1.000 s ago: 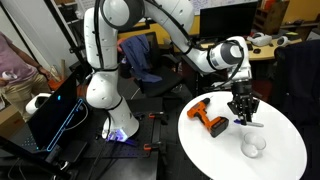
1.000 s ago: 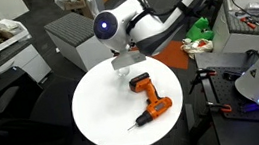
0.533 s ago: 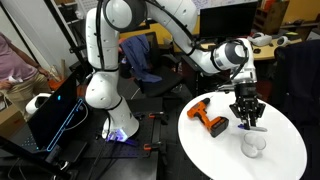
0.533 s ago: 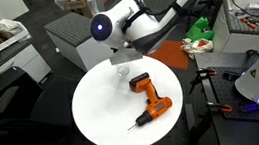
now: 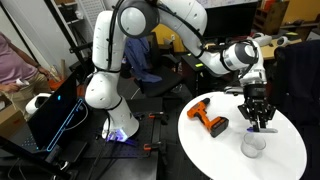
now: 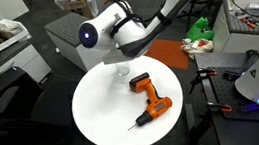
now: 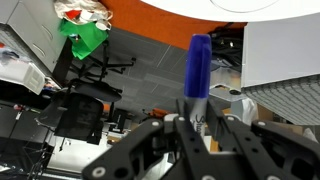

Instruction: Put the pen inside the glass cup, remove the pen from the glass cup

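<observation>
The glass cup is standing upright, and the glass cup's opening (image 5: 254, 137) is just below my gripper. I should next lower my gripper to it and let go of the pen there.
In the wrist view my gripper (image 7: 198, 118) is shut on the pen (image 7: 198, 62), a dark blue stick that juts out from between the black fingers (image 7: 160, 135). In an exterior view the gripper (image 5: 262, 122) hangs just above the glass cup (image 5: 253, 145), a small clear tumbler near the front of the white round table (image 5: 215, 150). The pen itself is plain to see there, held crosswise in the fingers. From the opposite side, the glass cup (image 6: 121, 71) stands at the far edge of the table (image 6: 99, 107), with the arm's wrist right over it.
An orange-and-black power drill (image 5: 210, 119) (image 6: 150, 98) lies on the table beside the cup. The robot's base (image 5: 105, 95) and a laptop (image 5: 55, 110) stand off the table. In the wrist view, green cloth (image 7: 85, 35) lies below the table rim.
My gripper has carried the pen sideways, away from the drill, and now stands over the glass cup. The cup and the drill have stayed put.
</observation>
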Robot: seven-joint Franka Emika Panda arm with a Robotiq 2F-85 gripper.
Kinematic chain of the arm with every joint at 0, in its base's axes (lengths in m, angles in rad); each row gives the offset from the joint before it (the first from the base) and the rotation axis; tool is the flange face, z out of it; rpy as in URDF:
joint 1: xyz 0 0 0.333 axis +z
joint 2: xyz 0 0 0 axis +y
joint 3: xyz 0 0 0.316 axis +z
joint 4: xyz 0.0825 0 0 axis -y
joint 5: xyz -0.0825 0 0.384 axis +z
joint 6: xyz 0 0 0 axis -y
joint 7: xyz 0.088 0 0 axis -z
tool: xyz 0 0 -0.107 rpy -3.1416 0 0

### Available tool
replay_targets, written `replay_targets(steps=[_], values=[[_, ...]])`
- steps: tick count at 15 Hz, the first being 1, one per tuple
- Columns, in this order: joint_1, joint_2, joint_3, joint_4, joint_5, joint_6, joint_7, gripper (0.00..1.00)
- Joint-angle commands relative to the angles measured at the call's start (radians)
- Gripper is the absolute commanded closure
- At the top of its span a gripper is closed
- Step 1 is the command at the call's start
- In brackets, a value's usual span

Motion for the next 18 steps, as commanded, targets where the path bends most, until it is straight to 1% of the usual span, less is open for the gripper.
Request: replay_targets(steps=[1,9,18], values=[[-0.012,0.084,0.026,0.106,-0.008,-0.062,0.014,0.94],[-0.011,0.225,0.027,0.236,0.019,-0.091,-0.009,0.94],[-0.003,0.313,0.025,0.347,0.029,-0.128,-0.014,0.94]])
